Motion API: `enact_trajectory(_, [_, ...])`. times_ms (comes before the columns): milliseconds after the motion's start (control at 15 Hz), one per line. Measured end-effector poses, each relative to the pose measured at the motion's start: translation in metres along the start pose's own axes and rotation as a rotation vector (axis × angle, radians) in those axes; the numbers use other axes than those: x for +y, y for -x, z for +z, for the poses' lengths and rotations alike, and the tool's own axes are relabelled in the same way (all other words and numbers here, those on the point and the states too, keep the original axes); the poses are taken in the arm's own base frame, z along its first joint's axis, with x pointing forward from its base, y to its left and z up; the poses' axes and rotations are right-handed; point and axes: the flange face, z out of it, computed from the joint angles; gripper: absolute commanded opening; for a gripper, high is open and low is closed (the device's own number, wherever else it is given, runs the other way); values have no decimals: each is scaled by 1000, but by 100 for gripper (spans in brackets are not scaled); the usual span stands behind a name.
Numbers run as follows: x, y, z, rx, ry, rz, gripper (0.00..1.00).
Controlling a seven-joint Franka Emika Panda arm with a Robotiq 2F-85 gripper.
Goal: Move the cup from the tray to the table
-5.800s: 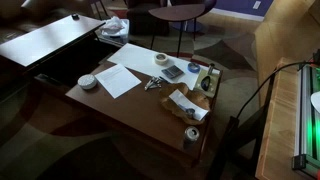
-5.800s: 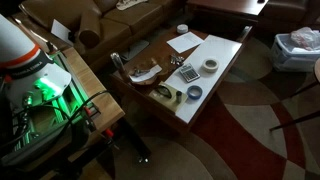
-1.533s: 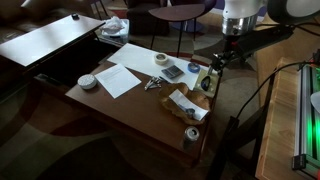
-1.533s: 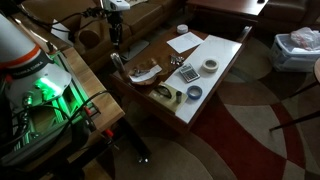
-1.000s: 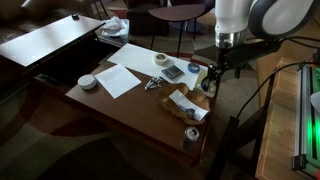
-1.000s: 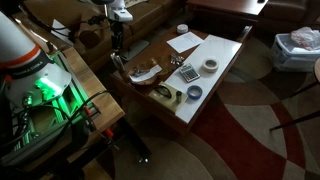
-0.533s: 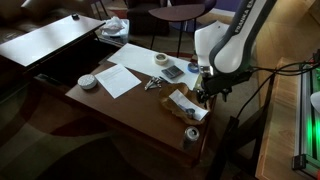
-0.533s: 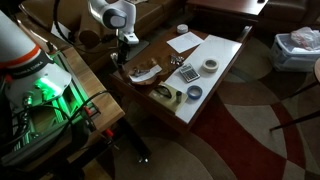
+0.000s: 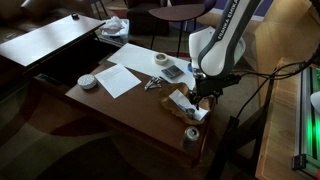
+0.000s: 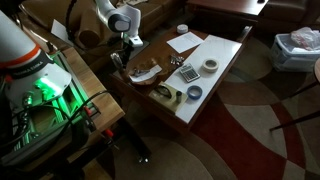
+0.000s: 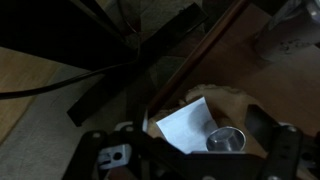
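Next, my gripper moves down and outward onto the metal cup's rim point(image 11: 211, 141), which lies below and outward of it, because the cup's opening has room for one finger.
A silvery metal cup point(image 11: 228, 140) stands on a tan tray point(image 11: 235, 100) beside a white slip of paper point(image 11: 185, 125). My gripper point(image 11: 190, 152) is open just above it, its dark fingers point(image 11: 285, 150) spread wide, and the cup lies between them towards the right finger. In both exterior views the gripper point(image 9: 203, 93) point(image 10: 127, 55) hangs low over the tray point(image 9: 180, 103) point(image 10: 146, 73) at the end of the brown wooden table point(image 9: 130, 105). The cup shows small in the tray in one of those views; I cannot make it out in the other.
On the table are a white sheet point(image 9: 120, 77), a tape roll point(image 9: 161, 59), a small flat device point(image 9: 173, 72), a round white item point(image 9: 88, 81) and a small can point(image 9: 190, 133) at the near corner. A dark-topped table point(image 9: 50, 40) stands behind.
The arm has come in from the upper side and dropped steadily down towards the tray. The gripper now hangs just over the cup. Nothing on the table has moved.
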Motion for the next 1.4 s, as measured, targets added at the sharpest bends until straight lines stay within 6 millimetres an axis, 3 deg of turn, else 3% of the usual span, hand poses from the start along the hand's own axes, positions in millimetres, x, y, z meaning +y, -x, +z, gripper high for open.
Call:
enact_trajectory(267, [-8,-23,12,36,-84,-76,100])
enact_trajectory(733, [-11,-64,51,68,-82,-152,98])
enact_trajectory(867, [-14,-71,61,81,-87,-158,85])
enact_trajectory(933, [-15,-74,66,83,-87,-158,72])
enact_trajectory(1067, [-17,-80,73,86,-85,-156,57])
enact_trajectory(1400, [-14,-91,79,97,-78,-152,19])
